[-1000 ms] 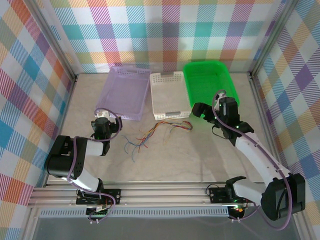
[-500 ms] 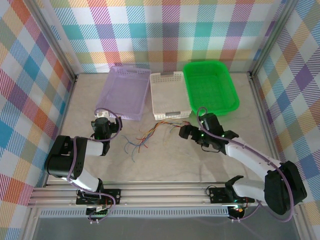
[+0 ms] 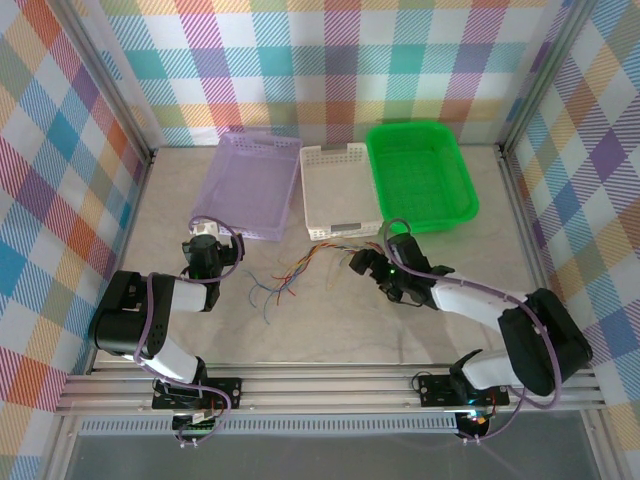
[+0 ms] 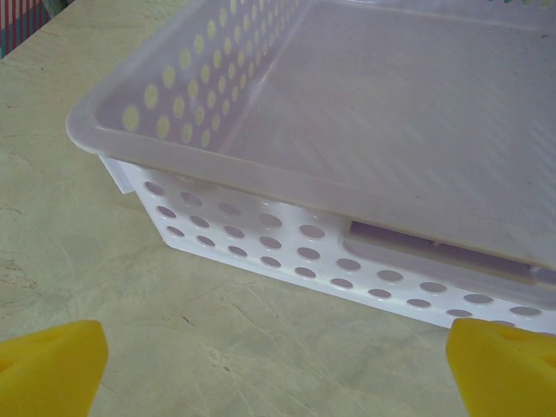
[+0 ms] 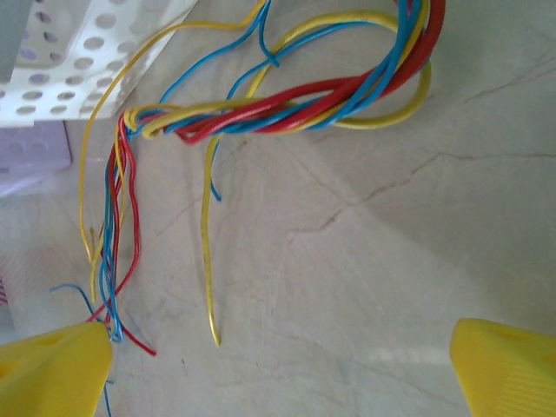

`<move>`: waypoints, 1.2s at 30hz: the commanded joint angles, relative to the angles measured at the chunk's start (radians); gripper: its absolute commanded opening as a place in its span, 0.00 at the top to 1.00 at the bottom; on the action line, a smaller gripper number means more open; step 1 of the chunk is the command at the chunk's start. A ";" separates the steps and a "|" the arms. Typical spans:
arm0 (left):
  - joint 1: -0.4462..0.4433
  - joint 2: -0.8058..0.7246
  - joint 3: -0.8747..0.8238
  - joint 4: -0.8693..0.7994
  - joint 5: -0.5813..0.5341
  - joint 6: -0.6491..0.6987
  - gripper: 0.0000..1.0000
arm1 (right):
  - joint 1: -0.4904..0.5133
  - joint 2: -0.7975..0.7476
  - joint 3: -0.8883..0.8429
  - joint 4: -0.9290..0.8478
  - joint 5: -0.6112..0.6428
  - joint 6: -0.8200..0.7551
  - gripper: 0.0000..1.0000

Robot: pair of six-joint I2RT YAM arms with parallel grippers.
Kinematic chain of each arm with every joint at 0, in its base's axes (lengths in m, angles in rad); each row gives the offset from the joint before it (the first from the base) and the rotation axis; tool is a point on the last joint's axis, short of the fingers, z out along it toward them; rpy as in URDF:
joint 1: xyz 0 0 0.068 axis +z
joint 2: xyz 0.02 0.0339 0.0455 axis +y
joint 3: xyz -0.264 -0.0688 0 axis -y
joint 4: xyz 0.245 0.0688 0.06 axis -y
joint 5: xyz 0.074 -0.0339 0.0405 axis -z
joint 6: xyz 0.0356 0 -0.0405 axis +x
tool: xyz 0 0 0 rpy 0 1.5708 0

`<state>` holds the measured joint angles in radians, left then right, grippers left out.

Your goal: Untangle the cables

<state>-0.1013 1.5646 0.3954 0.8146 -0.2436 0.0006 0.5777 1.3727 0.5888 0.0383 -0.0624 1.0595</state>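
My right gripper will move its open fingers from over bare table outward and down around the cables' twisted bend (image 5: 407,62), because that bend is farther outward and lower.
The cables (image 3: 310,262) lie loose on the table in front of the white basket, thin red, blue, yellow and orange strands. In the right wrist view the cables (image 5: 278,109) twist into one rope at the top, and loose ends trail down the left side. My right gripper (image 3: 365,272) sits low at the bundle's right end. Seen from the wrist, the right gripper (image 5: 282,373) is open over bare table, a yellow wire end just ahead of it. My left gripper (image 3: 207,238) is open near the purple basket's front edge; from its wrist the left gripper (image 4: 278,373) holds nothing.
Three baskets stand in a row at the back: purple basket (image 3: 245,185), white basket (image 3: 340,190) and green basket (image 3: 420,175). The purple basket's front wall (image 4: 287,252) is close ahead of the left fingers. Checked walls close in the table.
The right arm swung from beside the green basket down and left to the right end of the cables. The left arm has not moved.
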 commanded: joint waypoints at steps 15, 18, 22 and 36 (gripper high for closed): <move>0.012 -0.002 0.005 0.025 0.007 -0.004 0.00 | -0.073 0.173 0.021 0.264 0.064 0.112 0.10; 0.012 -0.003 0.005 0.026 0.007 -0.004 0.00 | -0.094 0.216 0.045 0.302 0.035 0.112 0.12; 0.012 -0.003 0.005 0.026 0.007 -0.005 0.00 | -0.109 0.261 0.048 0.369 0.028 0.129 0.20; 0.012 -0.004 0.005 0.025 0.007 -0.005 0.00 | -0.121 0.299 0.052 0.368 0.093 0.132 0.53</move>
<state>-0.1013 1.5646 0.3954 0.8150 -0.2436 0.0006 0.4591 1.6608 0.6315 0.3996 -0.0036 1.2114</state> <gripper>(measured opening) 0.999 0.477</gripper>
